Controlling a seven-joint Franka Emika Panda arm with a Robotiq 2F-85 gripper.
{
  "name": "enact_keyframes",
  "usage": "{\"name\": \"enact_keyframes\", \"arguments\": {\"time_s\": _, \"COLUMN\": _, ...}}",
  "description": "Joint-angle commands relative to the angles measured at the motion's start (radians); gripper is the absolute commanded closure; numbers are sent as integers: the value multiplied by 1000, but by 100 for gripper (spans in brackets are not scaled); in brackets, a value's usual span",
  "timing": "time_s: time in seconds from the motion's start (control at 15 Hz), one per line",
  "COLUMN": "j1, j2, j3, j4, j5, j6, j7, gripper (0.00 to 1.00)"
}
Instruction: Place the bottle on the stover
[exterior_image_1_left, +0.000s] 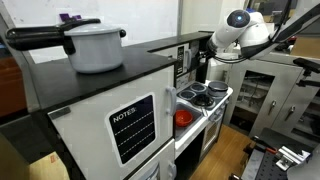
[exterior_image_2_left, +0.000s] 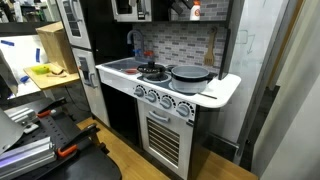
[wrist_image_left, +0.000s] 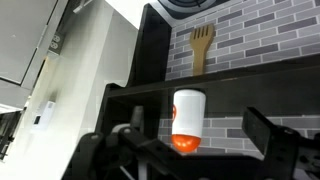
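The bottle stands outward of my gripper's fingers, so my gripper needs to move outward next, to bring its open fingers along both sides of the bottle.
The bottle has a white body and an orange end. In the wrist view it stands on a dark shelf in front of a grey brick wall. It also shows small at the top of an exterior view. My gripper is open, with one black finger on each side of the bottle and a gap on both sides. The stover is a white and silver toy cooker with dark round burners, well below the gripper. It shows in both exterior views, with its knobs and oven front in one.
A grey pan sits on the cooker top. A big grey pot stands on the black-topped cabinet marked NOTES. A wooden spatula hangs on the brick wall. A sink lies beside the burners.
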Motion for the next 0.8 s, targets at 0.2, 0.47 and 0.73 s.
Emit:
{"name": "enact_keyframes", "arguments": {"time_s": 0.2, "j1": -10, "j2": 40, "j3": -12, "j4": 31, "j5": -66, "j6": 7, "j7": 33, "gripper": 0}}
{"name": "enact_keyframes", "arguments": {"time_s": 0.47, "j1": -11, "j2": 63, "j3": -26, "j4": 46, "j5": -75, "j6": 13, "j7": 32, "gripper": 19}}
{"name": "enact_keyframes", "arguments": {"time_s": 0.73, "j1": -9, "j2": 82, "j3": -38, "j4": 75, "j5": -87, "j6": 18, "j7": 31, "gripper": 30}}
